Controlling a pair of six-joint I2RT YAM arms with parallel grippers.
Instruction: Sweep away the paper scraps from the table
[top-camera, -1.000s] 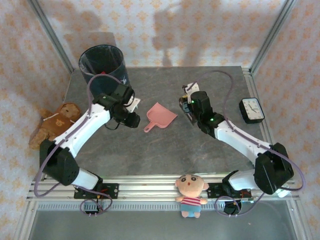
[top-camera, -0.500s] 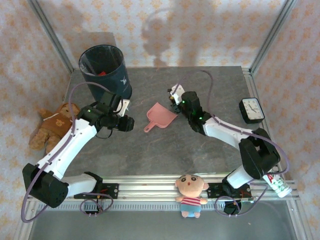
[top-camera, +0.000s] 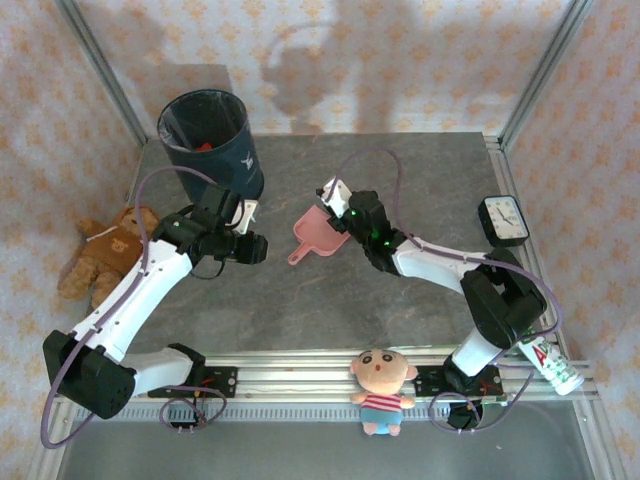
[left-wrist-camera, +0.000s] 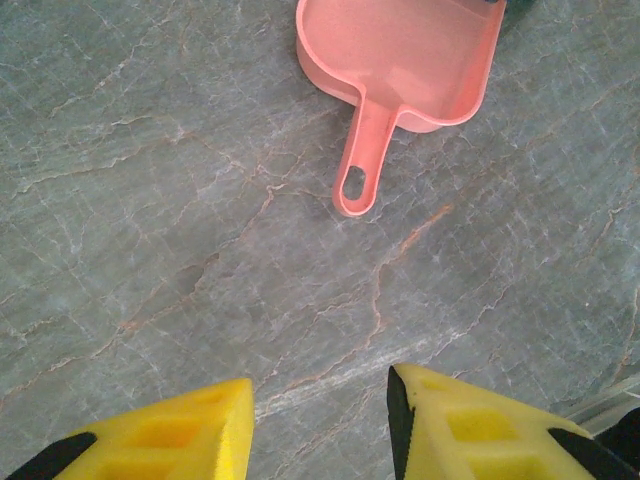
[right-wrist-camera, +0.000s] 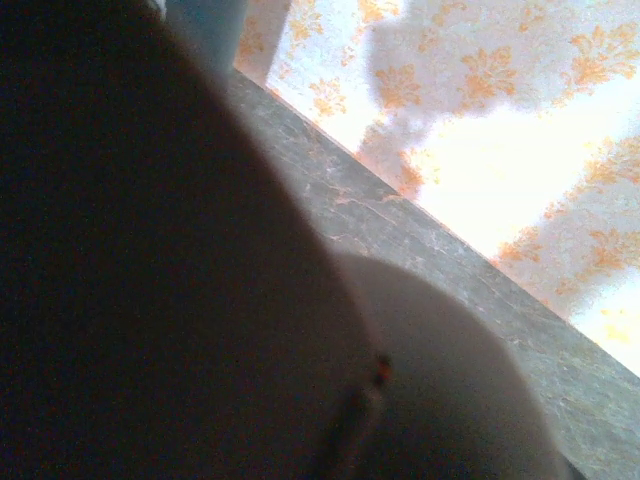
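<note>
Next, my right gripper, which hangs by the pan's far corner, draws back toward the handle and releases, as the pink dustpan's pan (top-camera: 319, 232) lies back from it.
The pink dustpan (top-camera: 322, 232) lies mid-table on the dark grey table (top-camera: 400, 300), handle toward the front left. I see no paper scraps on the table; a red bit (top-camera: 204, 147) shows inside the dark blue bin (top-camera: 205, 135). My left gripper (top-camera: 260, 246) sits left of the dustpan. In the left wrist view it (left-wrist-camera: 320, 420) is open over bare table (left-wrist-camera: 150, 200), the dustpan (left-wrist-camera: 410, 50) ahead. My right gripper (top-camera: 336, 200) hangs at the dustpan's far right corner with something white (top-camera: 327, 189) at its tip. A dark blur (right-wrist-camera: 150, 250) hides its jaws.
A black clock (top-camera: 503, 220) lies at the right edge. A teddy bear (top-camera: 105, 245) sits off the left edge, a doll (top-camera: 380, 385) on the front rail, a bottle (top-camera: 547, 362) by the right arm's base. Aluminium posts and floral walls enclose the table.
The right arm has swung left, bringing its gripper from mid-right to the dustpan's far corner. The left gripper has shifted slightly left and toward the front.
</note>
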